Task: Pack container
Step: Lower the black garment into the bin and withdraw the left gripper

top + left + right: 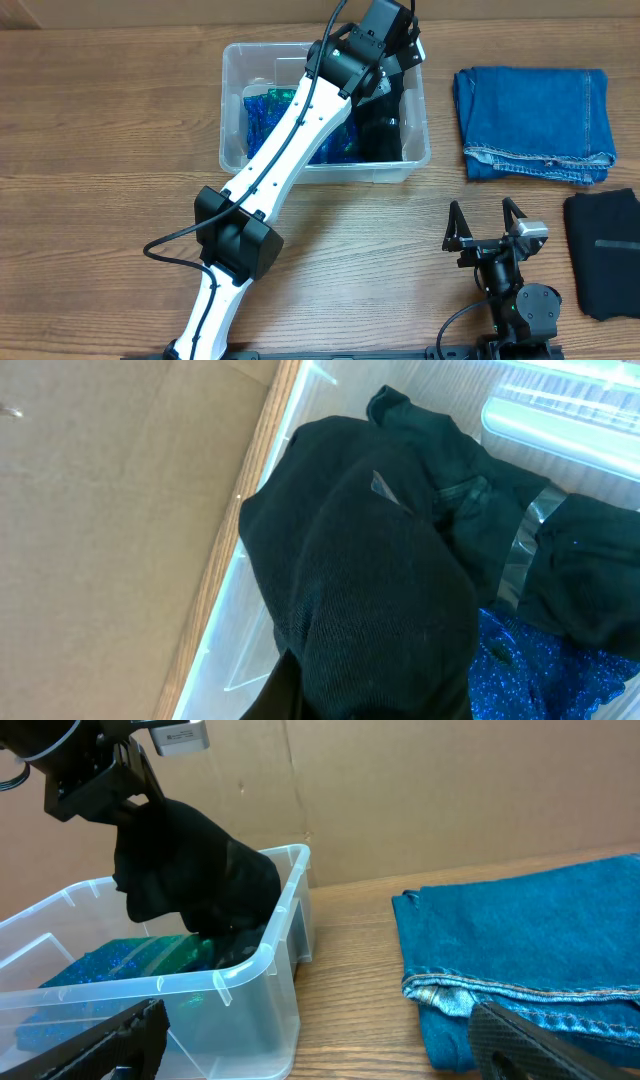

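The black garment already hangs inside the container (235, 110), so the robot's left gripper should stay over the container's end by the jeans and open to let it go.
The clear plastic container (235, 110) stands at the table's back centre; it also shows in the right wrist view (250, 970). A sparkly blue cloth (262, 112) lies inside it. My left gripper (385, 70) reaches over the container's right end and is shut on a black garment (380, 580), which hangs from it down into the container (195, 870). My right gripper (486, 220) is open and empty, low over the table in front of the container's right corner. Its fingertips frame the right wrist view (320, 1040).
Folded blue jeans (535, 122) lie to the right of the container, also in the right wrist view (530, 950). A folded black garment (605, 250) lies at the right edge. A cardboard wall (450, 790) stands behind the table.
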You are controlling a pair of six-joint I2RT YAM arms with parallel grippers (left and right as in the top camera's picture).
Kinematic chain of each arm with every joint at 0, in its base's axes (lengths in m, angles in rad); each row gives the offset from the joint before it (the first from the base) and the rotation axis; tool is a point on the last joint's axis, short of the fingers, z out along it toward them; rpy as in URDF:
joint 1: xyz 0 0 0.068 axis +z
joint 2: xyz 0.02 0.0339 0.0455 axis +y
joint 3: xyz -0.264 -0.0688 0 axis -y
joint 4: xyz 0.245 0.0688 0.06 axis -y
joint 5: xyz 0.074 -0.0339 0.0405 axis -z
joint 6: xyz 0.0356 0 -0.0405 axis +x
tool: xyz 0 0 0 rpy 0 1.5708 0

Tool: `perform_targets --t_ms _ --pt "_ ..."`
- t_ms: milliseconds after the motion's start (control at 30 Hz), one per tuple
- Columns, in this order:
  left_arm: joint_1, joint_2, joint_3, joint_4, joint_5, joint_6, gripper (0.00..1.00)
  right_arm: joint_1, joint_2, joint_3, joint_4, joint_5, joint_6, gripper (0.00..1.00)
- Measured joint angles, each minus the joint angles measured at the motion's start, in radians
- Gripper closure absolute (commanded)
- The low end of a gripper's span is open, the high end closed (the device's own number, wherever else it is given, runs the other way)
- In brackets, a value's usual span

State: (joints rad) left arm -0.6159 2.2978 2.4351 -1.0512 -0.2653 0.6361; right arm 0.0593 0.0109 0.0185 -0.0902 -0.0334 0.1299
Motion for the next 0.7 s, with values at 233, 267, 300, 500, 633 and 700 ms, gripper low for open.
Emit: perform_targets --t_ms 233,267,300,500,633,700 --pt "-0.005 0.001 0.0 0.019 0.092 0.0 0.96 0.0 0.0 0.0 0.0 0.0 0.0 0.0" --pt "-0.01 0.001 0.0 0.019 0.101 0.0 0.96 0.0 0.0 0.0 0.0 0.0 0.0 0.0" --pt "-0.017 0.001 0.0 0.016 0.108 0.0 0.96 0.0 0.0 0.0 0.001 0.0 0.0 0.0" --pt "-0.07 0.041 0.0 -0.024 0.124 0.006 0.0 0.0 0.0 0.0 0.0 0.0 0.0 0.0" --pt "-0.072 0.044 0.0 -0.051 0.128 0.01 0.0 0.0 0.0 0.0 0.0 0.0 0.0 0.0" --pt "-0.077 0.044 0.0 -0.063 0.127 0.01 0.0 0.0 0.0 0.0 0.0 0.0 0.0 0.0"
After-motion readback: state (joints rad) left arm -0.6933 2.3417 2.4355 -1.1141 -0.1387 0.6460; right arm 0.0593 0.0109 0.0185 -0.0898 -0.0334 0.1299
